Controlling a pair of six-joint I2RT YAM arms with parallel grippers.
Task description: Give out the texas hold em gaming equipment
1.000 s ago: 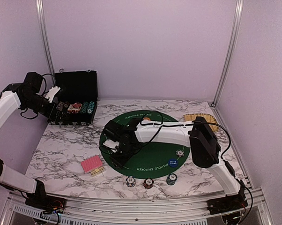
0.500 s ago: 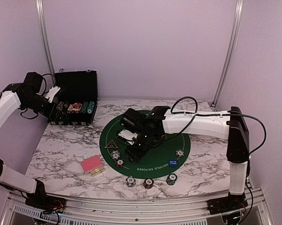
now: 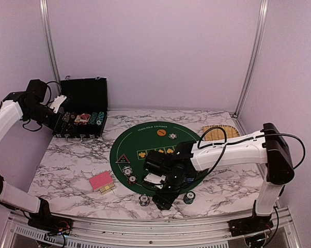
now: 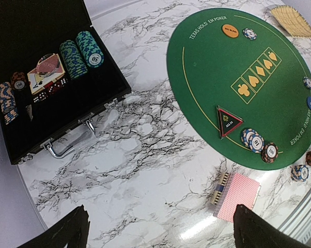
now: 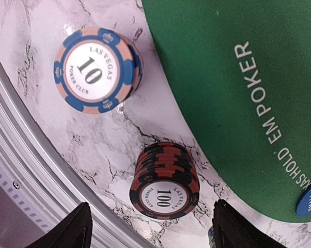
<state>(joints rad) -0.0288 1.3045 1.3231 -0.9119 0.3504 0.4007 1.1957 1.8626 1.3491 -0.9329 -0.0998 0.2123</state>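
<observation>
My right gripper is to go down around the rim of the red chip [image 5: 164, 199] on top of the black-and-red stack next, and then it will close.
My right gripper [image 3: 164, 200] hangs open at the near table edge over a black-and-red chip stack [image 5: 165, 181]. That stack stands between the fingers [image 5: 73, 228] with a gap on both sides. A blue-and-tan chip stack [image 5: 93, 70] stands beside it, and a teal stack [image 3: 189, 197] on the other side. On the green mat [image 3: 140, 142] lie a black triangular button [image 3: 122, 158], chips [image 3: 128, 173], an orange button [image 3: 161, 132] and a white chip [image 3: 172, 136]. Red-backed cards [image 3: 101, 181] lie left of the mat. My left gripper [image 4: 163, 235] is open and empty, high near the case.
The black hinged case [image 3: 83, 111] stands open at the back left with chip rows [image 4: 80, 51] and dice inside. A tan woven tray [image 3: 220, 133] lies at the back right. The metal frame rail [image 5: 21, 170] runs just beyond the near chip stacks.
My right gripper swung from the left part of the mat to the near edge and opened wider, uncovering the triangular button and chips. The left arm stayed still.
</observation>
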